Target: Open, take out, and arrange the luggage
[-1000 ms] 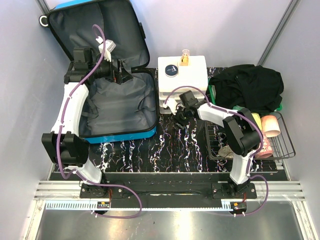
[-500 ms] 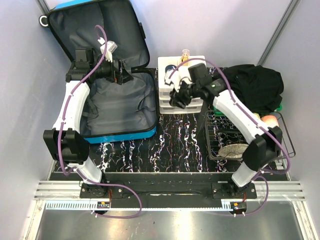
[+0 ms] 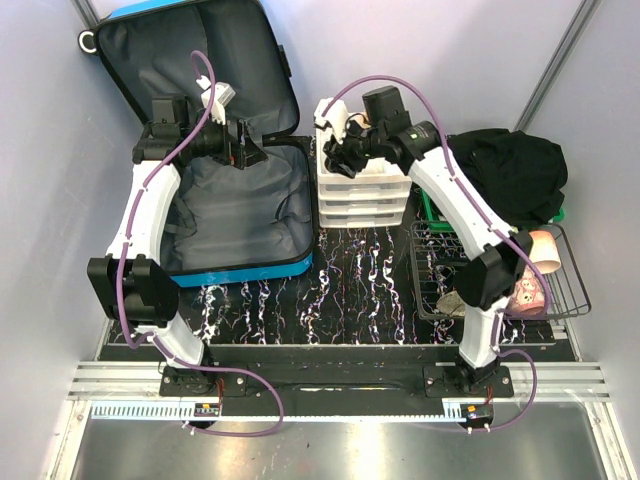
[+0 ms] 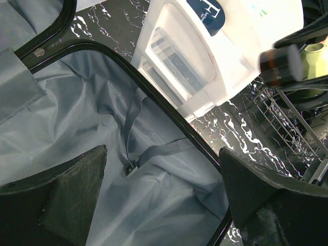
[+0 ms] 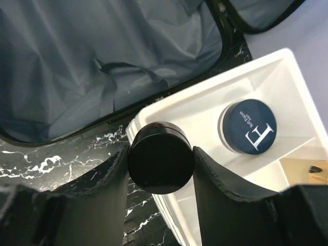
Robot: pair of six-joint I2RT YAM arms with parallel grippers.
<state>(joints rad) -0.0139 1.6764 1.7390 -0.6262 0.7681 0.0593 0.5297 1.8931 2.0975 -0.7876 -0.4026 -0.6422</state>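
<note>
I will lower the black jar into the corner by the luggage (image 5: 173,124) with my right gripper next.
The luggage (image 3: 230,215) lies open at the left of the table, its blue shell showing along the front edge and its lid propped up behind. Grey lining and a strap show inside (image 4: 102,118) (image 5: 77,61). My left gripper (image 3: 245,150) hangs over the inside of the case, its jaws (image 4: 161,169) wide open with only lining between them. My right gripper (image 3: 335,150) (image 5: 160,151) is shut on a round black jar (image 5: 161,166). It holds the jar above the near left corner of the white drawer organiser (image 5: 215,169).
A dark blue-lidded jar (image 5: 247,125) sits on top of the organiser (image 3: 365,195). A black garment (image 3: 500,170) lies at the back right over a green tray (image 3: 430,205). A wire basket (image 3: 560,290) with a pink cup (image 3: 543,250) stands at the right.
My right arm has swung up and back, from the table in front of the organiser to above its top left corner. The left arm has stayed where it was.
</note>
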